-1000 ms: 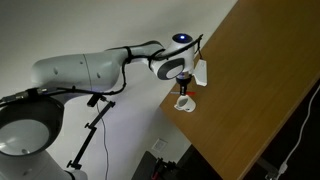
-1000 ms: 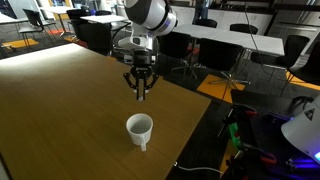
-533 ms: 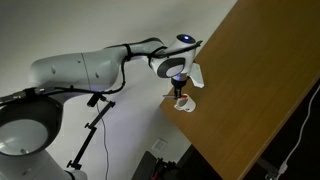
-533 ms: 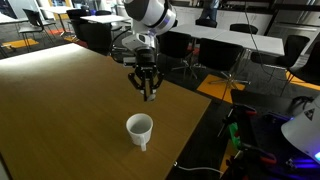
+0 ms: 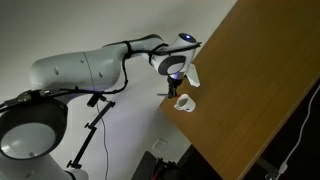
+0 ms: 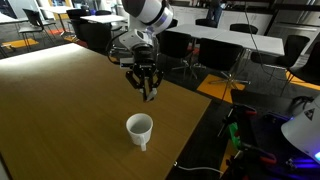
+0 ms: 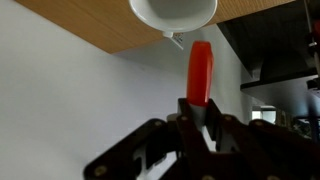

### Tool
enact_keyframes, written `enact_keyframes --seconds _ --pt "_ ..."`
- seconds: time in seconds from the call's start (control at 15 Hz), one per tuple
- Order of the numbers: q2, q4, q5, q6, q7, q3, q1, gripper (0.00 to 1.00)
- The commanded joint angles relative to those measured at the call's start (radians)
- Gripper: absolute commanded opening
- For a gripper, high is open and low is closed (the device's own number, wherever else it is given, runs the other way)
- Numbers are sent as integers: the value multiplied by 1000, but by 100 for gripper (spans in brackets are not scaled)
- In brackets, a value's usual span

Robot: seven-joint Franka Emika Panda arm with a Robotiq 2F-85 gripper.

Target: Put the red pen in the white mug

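Observation:
The mug's opening [image 6: 140, 122] [image 7: 176, 7] is below my gripper and the pen's red end is still outside the mug's rim, so next I should lower my gripper to bring that end inside and let go of it.
The white mug [image 6: 140, 129] stands upright near the wooden table's corner; it also shows in an exterior view [image 5: 184, 102] and at the top of the wrist view [image 7: 172, 12]. My gripper [image 6: 147, 93] hangs in the air above and a little beyond the mug, shut on the red pen [image 7: 200, 72]. In the wrist view the pen's red end sticks out from between the fingers [image 7: 200, 108] toward the mug. In the exterior views the pen is too small to make out clearly.
The wooden table [image 6: 60, 110] ends close to the mug, with its edge and corner right beside it. Beyond the edge stand office chairs [image 6: 176, 47] and desks [image 6: 240, 40]. A black jointed mounting arm [image 5: 92, 130] stands below the arm.
My gripper has risen and shifted slightly away from the mug, still holding the red pen. The mug has not moved.

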Motion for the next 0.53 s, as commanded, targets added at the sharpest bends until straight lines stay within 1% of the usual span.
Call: enact_keyframes --seconds 0.0,0.47 --pt "1 0 0 0 0 0 0 5" --pt "54 29 -4 -44 2 10 7 5"
